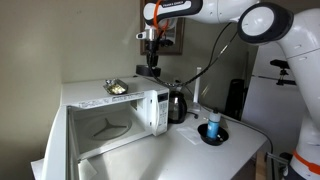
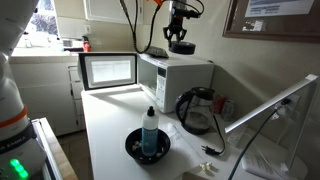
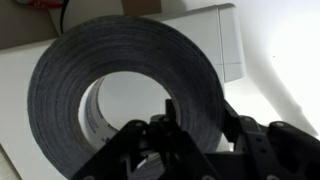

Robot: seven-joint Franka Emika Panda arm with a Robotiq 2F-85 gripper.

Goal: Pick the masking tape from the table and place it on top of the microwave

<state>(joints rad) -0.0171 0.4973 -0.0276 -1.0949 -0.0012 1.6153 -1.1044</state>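
Observation:
My gripper lowers the hanging masking tape onto the microwave's bare top [image 2: 184, 60] [image 3: 140, 94] beside the tray next and releases the tape, because that top lies below my gripper.
The duct tape [image 3: 125, 75], a dark grey thick ring, fills the wrist view, held flat by its rim between my gripper's [image 3: 190, 125] fingers. In both exterior views my gripper [image 1: 151, 62] [image 2: 180, 40] hangs shut on the dark tape roll [image 1: 151, 70] [image 2: 181, 46] just above the white microwave's top [image 1: 100, 92] [image 2: 185, 63]. The microwave's door stands open, showing its pale interior [image 1: 110, 125] [image 2: 108, 69]. The white table [image 1: 200, 155] [image 2: 115, 130] lies below and around the microwave.
A dark kettle-like jug [image 1: 177, 103] [image 2: 196, 111] stands beside the microwave. A black round dish with a blue bottle [image 1: 212, 128] [image 2: 148, 143] sits on the table. A small tray with food [image 1: 117, 88] lies on the microwave's top. A white arm segment [image 2: 10, 90] stands near.

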